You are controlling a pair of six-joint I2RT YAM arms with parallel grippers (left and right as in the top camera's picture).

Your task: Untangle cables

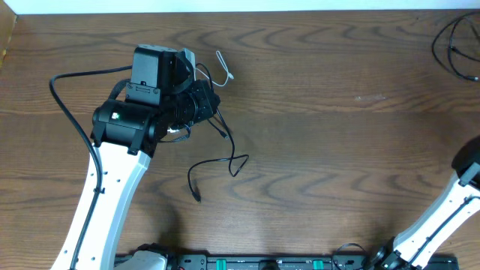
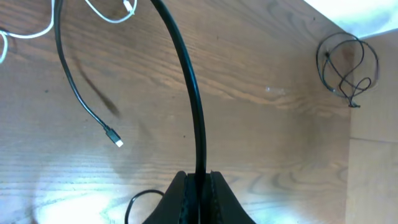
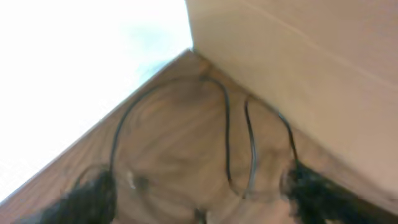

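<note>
My left gripper goes toward the right in the overhead view and down over the bare tabletop next, to release the black cable clear of the white one.
My left gripper (image 1: 205,102) is shut on a long black cable (image 2: 198,124) that rises from between the jaws and arcs away to its small plug (image 2: 116,139). From above, that cable (image 1: 225,161) trails toward the table's front. A short white cable (image 1: 222,67) lies just beyond the gripper, apart from the hanging black one as far as I can see. A second black cable (image 1: 456,46) lies looped at the far right corner. My right gripper (image 3: 199,202) hovers open over those loops (image 3: 227,137), one blurred finger (image 3: 87,199) on either side.
A pale wall (image 3: 298,62) borders the table's right side, close to the looped cable. The table's far edge (image 1: 240,13) runs just behind both cables. The left arm's thick black wire (image 1: 71,112) curves out on its left. The right arm (image 1: 450,202) leaves the overhead view at the right edge.
</note>
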